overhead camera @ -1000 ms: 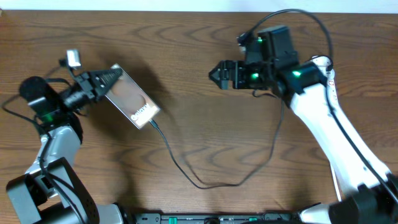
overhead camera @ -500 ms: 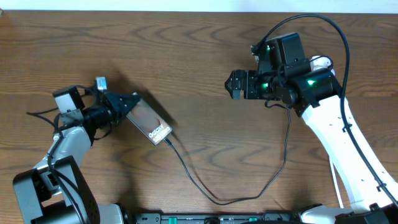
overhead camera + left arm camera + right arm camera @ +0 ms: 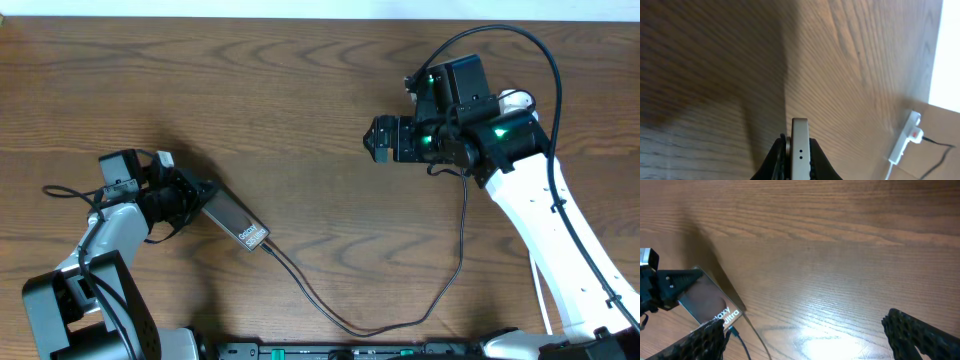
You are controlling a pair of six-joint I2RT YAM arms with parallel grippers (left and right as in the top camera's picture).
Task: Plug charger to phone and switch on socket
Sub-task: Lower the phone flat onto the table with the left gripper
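My left gripper will next lower the phone (image 3: 232, 217) onto the tabletop below it and release the end it holds, because the charger's connector already meets the phone's other end.
My left gripper (image 3: 197, 194) is shut on the phone (image 3: 232, 217) and holds it tilted on its long edge at the table's left. In the left wrist view only the phone's thin metal edge (image 3: 800, 145) shows between the fingers (image 3: 799, 167). The right wrist view shows the phone's glossy face with "Galaxy" lettering (image 3: 707, 302). The charger's black cable (image 3: 350, 322) meets the phone's end with its connector (image 3: 264, 244), also in the right wrist view (image 3: 732, 331). The white socket with a red switch (image 3: 906, 140) lies far off. My right gripper (image 3: 380, 139) is open and empty (image 3: 810, 340), above bare table.
The charger cable (image 3: 462, 215) loops along the front edge and rises to beneath the right arm. In the overhead view the socket is mostly hidden under the right arm, with only its end showing. A thick black robot cable (image 3: 520, 45) arcs over the right wrist. The wooden table (image 3: 300, 100) spans the view.
My left gripper has lowered the phone toward the table; the cable followed. The right arm shifted right a second ago and has since stayed still.
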